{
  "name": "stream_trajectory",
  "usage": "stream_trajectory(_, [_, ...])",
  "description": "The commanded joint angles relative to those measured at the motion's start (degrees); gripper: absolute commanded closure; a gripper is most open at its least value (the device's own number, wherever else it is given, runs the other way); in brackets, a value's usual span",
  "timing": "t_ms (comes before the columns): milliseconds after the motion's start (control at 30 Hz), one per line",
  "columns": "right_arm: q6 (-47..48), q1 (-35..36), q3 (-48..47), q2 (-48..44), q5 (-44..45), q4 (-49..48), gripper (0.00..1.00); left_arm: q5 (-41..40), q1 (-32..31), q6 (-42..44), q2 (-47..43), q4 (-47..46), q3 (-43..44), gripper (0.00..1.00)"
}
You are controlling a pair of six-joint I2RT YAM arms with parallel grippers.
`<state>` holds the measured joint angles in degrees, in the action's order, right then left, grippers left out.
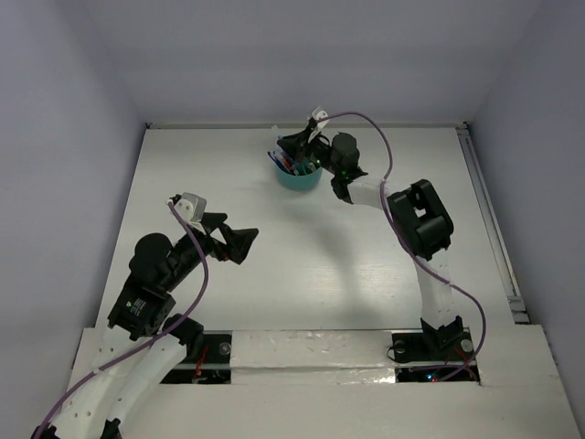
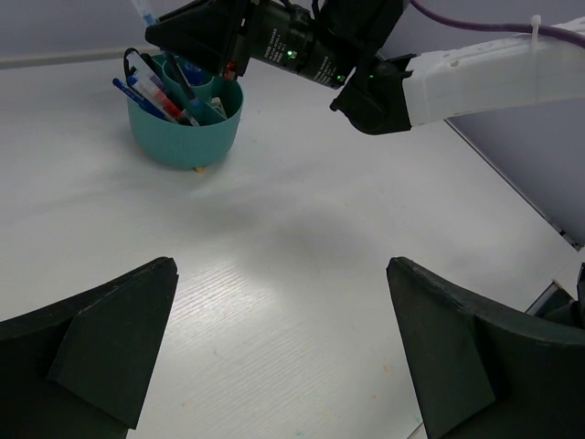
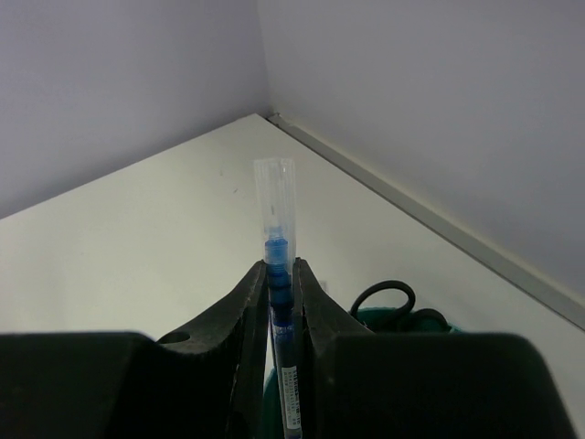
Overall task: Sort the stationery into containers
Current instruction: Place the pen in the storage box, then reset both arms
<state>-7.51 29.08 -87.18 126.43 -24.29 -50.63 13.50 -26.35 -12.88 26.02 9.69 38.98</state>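
Observation:
The right gripper moves down to the teal cup's section (image 1: 286, 165) below it next and releases the blue pen among the other pens already leaning there.
The teal cup (image 1: 300, 176) stands at the back middle of the table, with several blue, black and red pens (image 2: 160, 93) leaning in its compartments. It also shows in the left wrist view (image 2: 187, 128). My right gripper (image 1: 297, 146) hangs over the cup, shut on a blue pen with a clear cap (image 3: 276, 229), held upright between the fingers (image 3: 247, 306). Black scissor handles (image 3: 384, 299) poke from the cup rim behind. My left gripper (image 1: 239, 243) is open and empty, high over bare table at the left; its fingers (image 2: 101, 338) are wide apart.
White walls enclose the table on three sides. A metal rail (image 1: 489, 219) runs along the right edge. Purple cables (image 1: 366, 123) loop over both arms. The right arm (image 2: 484, 73) stretches across the back of the left wrist view.

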Motion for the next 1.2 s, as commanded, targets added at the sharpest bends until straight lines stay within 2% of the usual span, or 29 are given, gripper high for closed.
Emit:
stream_trajectory(0, [0.65,-0.69,0.60,0.04,-0.14,-4.65,1.00,0.65,0.33,0.41,-0.62,-1.87,1.27,0.01])
stream_trajectory(167, [0.92,-0.69,3.59,-0.66,1.18,-6.14,1.00,0.65,0.86,0.58,-0.53,-1.87,1.36,0.01])
stream_trajectory(333, [0.74,-0.69,4.91,-0.57,1.27,-6.93,0.93,1.18,0.86,0.49,-0.44,-1.87,1.36,0.01])
stream_trajectory(433, [0.48,-0.69,5.52,-1.19,1.27,-7.55,0.77,1.09,1.39,0.58,-0.44,-1.96,1.36,0.01])
stream_trajectory(467, [0.30,-0.69,5.70,-1.54,1.27,-7.73,0.65,1.18,1.39,0.58,-0.44,-1.96,1.36,0.01])
stream_trajectory(633, [-0.31,-0.69,6.84,-4.87,1.18,-7.82,0.42,1.09,1.39,0.49,-0.36,-1.78,1.53,0.01])
stream_trajectory(767, [-1.10,-0.69,10.61,-9.34,1.79,-8.34,0.15,-0.14,1.39,0.23,-0.80,-2.31,1.71,0.01])
stream_trajectory(833, [-2.59,-0.69,12.98,-12.07,2.93,-10.27,0.14,-0.23,1.39,-0.21,-0.62,-2.75,1.89,0.01])
stream_trajectory(900, [-4.00,-0.69,17.20,-16.99,4.34,-11.77,0.00,-0.14,1.39,-0.65,0.17,-2.75,2.32,0.01])
stream_trajectory(1167, [-16.02,-0.69,35.83,-39.22,3.56,-12.47,0.00,1.00,1.39,-5.04,1.93,-2.49,6.19,0.01])
